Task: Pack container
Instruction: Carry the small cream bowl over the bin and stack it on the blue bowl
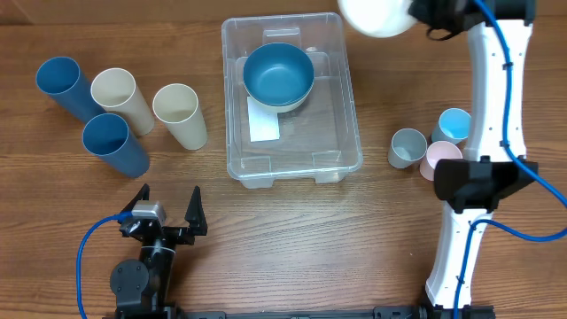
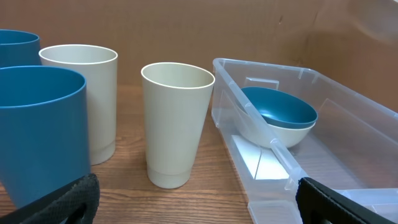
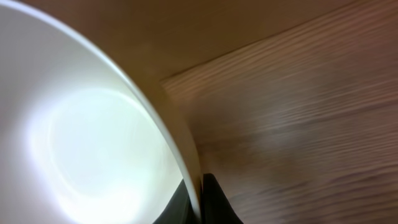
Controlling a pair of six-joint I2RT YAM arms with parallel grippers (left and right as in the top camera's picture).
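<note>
Next, the right gripper goes to the left in the overhead view, then down to release the white bowl (image 1: 376,16) into the blue bowl (image 1: 278,75), whose open top faces up.
The clear container (image 1: 341,164) sits at the table's middle with a white label (image 1: 264,124) on its floor and a blue bowl (image 1: 278,75) inside, toward the back; it also shows in the left wrist view (image 2: 277,84). My right gripper (image 1: 416,13) is shut on the rim of a white bowl (image 1: 376,16), held in the air off the container's far right corner. In the right wrist view the white bowl (image 3: 81,143) fills the left and the fingers (image 3: 198,199) pinch its rim. My left gripper (image 1: 166,213) is open and empty near the front left.
Two blue tumblers (image 1: 64,84) (image 1: 113,142) and two cream tumblers (image 1: 121,96) (image 1: 182,113) stand left of the container. Three small cups, grey (image 1: 407,147), light blue (image 1: 454,124) and pink (image 1: 440,158), stand at the right by my right arm.
</note>
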